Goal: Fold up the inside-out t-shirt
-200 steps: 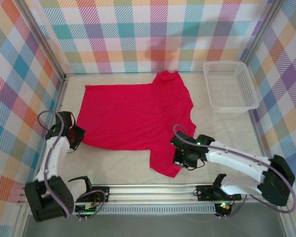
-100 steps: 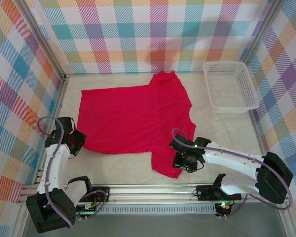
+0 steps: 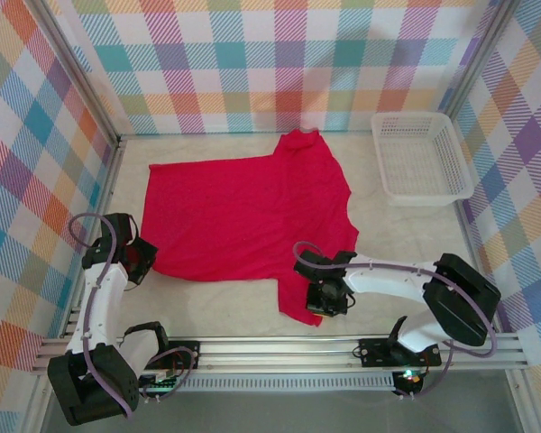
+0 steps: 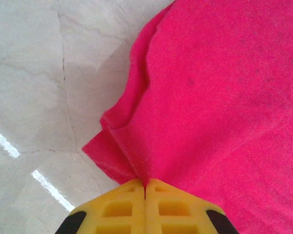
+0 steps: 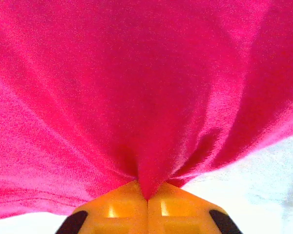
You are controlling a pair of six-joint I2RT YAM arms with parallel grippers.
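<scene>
The pinched corner in my left gripper goes outward next and is released atop the shirt's hem end (image 3: 161, 216) (image 4: 180, 68). That spread cloth lies outward of the gripper.
The inside-out t-shirt (image 3: 243, 212) lies spread on the pale table, bright red, its body running left to right and one sleeve pointing toward the near edge. My left gripper (image 3: 142, 259) is shut on the shirt's near left corner; in the left wrist view the yellow fingers (image 4: 122, 207) pinch a fold of red cloth (image 4: 219, 97). My right gripper (image 3: 325, 298) is shut on the near sleeve, and the right wrist view has red fabric (image 5: 136, 87) bunched into its closed yellow fingers (image 5: 117, 214). The tag and the patch are hidden.
A white mesh basket (image 3: 421, 158) stands at the back right of the table. Checked walls close off the left, back and right sides. A metal rail (image 3: 279, 352) with both arm bases runs along the near edge. Bare table (image 3: 207, 307) lies between the arms.
The left gripper pulled its shirt corner a little toward the near left, then held still. The right gripper slid left along the near sleeve, opening briefly and shutting on the cloth again.
</scene>
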